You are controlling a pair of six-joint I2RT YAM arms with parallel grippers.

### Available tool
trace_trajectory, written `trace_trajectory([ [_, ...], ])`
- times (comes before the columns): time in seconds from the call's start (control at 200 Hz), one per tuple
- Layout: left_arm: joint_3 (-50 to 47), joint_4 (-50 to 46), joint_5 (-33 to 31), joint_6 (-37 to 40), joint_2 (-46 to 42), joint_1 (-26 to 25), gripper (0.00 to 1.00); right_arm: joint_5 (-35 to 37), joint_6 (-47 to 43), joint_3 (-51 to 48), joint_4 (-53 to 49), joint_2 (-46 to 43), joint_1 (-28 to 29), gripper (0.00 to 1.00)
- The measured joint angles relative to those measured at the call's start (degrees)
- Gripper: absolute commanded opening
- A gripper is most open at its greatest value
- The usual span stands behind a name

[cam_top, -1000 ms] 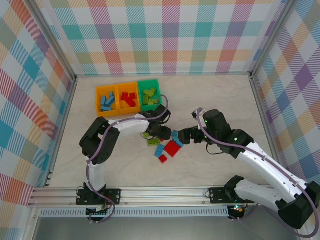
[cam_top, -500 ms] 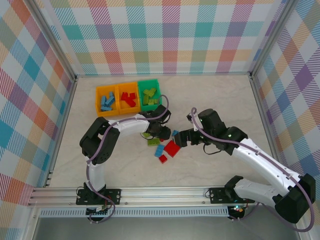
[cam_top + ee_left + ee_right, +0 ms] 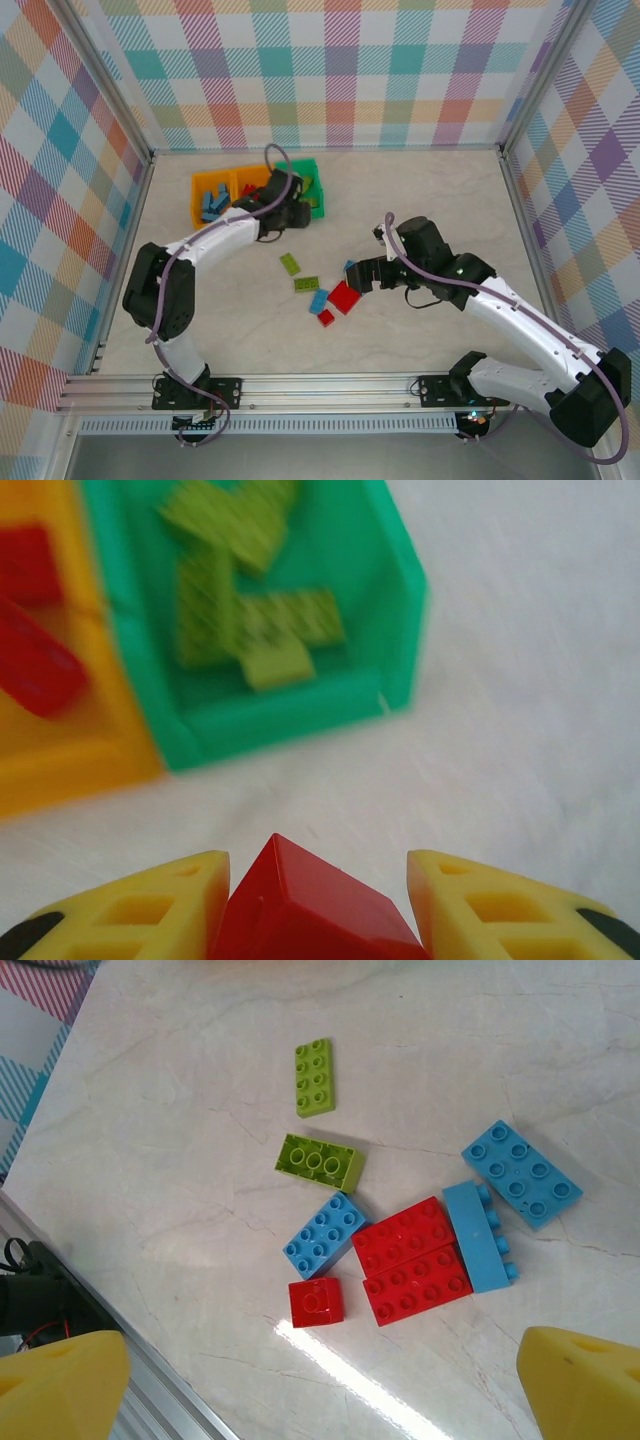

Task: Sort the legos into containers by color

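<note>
The red bricks in the orange bin lie outward of the left gripper, so the robot should next shift that gripper outward and sideways to release the red lego (image 3: 300, 910) over the orange bin.
My left gripper (image 3: 318, 905) is shut on a red lego (image 3: 300, 910), whose corner sticks out between the yellow fingers. It hovers just in front of the containers (image 3: 200, 192), near the green bin (image 3: 290, 715), which holds lime bricks (image 3: 250, 630). The orange bin beside it (image 3: 70, 770) holds red ones. In the top view the left gripper (image 3: 283, 217) sits at the bins' front edge. My right gripper (image 3: 362, 277) is open over the loose pile with nothing between its fingers: two joined red bricks (image 3: 412, 1260), a small red one (image 3: 316, 1302), three blue (image 3: 324, 1235) and two lime (image 3: 315, 1077).
The leftmost orange bin holds blue bricks (image 3: 214, 203). A metal rail (image 3: 300, 390) runs along the near table edge, and checkered walls enclose the other sides. Bare marble table (image 3: 430, 200) lies right of the bins.
My left gripper closed on a red brick at the pile and carried it up and left to the bins. The right gripper edged slightly left toward the pile.
</note>
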Motion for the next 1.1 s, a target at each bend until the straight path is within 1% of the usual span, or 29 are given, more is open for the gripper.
trace_trajectory([
  [0.14, 2.5, 2.3, -3.2, -1.2, 0.6, 7.1, 0.29, 0.0, 0.6, 0.0, 0.5, -1.0, 0.0, 1.00],
  [0.225, 6.4, 2.9, -3.8, -1.9, 3.7, 10.4, 0.32, 0.0, 1.2, -0.1, 0.7, -2.0, 0.0, 1.00],
  [0.285, 9.1, 3.4, -3.8, -2.3, 6.4, 12.1, 0.35, 0.0, 1.4, -0.2, 0.7, -2.6, 0.0, 1.00],
  [0.32, 10.3, 3.5, -3.7, -2.6, 8.0, 12.9, 0.41, 0.0, 1.5, -0.2, 0.7, -2.9, 0.0, 1.00],
  [0.41, 12.2, 3.1, -3.3, -2.9, 10.7, 13.7, 0.63, 0.1, 1.7, -0.4, 0.7, -3.5, 0.0, 0.99],
  [0.45, 12.8, 2.7, -3.1, -2.6, 11.5, 13.8, 0.68, 0.1, 1.7, -0.5, 0.7, -3.8, 0.0, 1.00],
  [0.54, 13.1, 2.4, -2.6, -3.1, 11.7, 13.7, 0.72, 0.3, 1.9, -0.5, 0.7, -4.1, 0.0, 1.00],
  [0.64, 13.1, 2.4, -1.8, -3.0, 10.9, 13.7, 0.74, 0.8, 2.1, -0.7, 0.7, -4.2, 0.0, 0.99],
  [0.715, 11.9, 2.4, -0.3, -3.0, 8.5, 13.7, 0.74, 1.7, 2.4, -1.0, 0.7, -4.2, 0.0, 1.00],
  [0.84, 6.8, 2.9, 3.7, -2.7, 0.2, 12.9, 0.75, 3.5, 2.6, -1.3, 0.7, -3.4, 0.0, 1.00],
  [0.91, 3.6, 2.9, 5.6, -0.9, -5.8, 10.9, 0.76, 4.7, 2.6, -1.3, 1.0, -1.9, 0.0, 1.00],
  [0.975, 1.0, 2.7, 7.0, 2.4, -11.5, 7.3, 0.77, 5.7, 2.5, -1.3, 1.3, -0.1, 0.0, 1.00],
  [1.1, -4.3, 1.7, 10.3, 10.9, -22.3, -1.9, 0.77, 7.1, 2.4, -1.3, 1.9, 4.2, 0.0, 1.00],
])
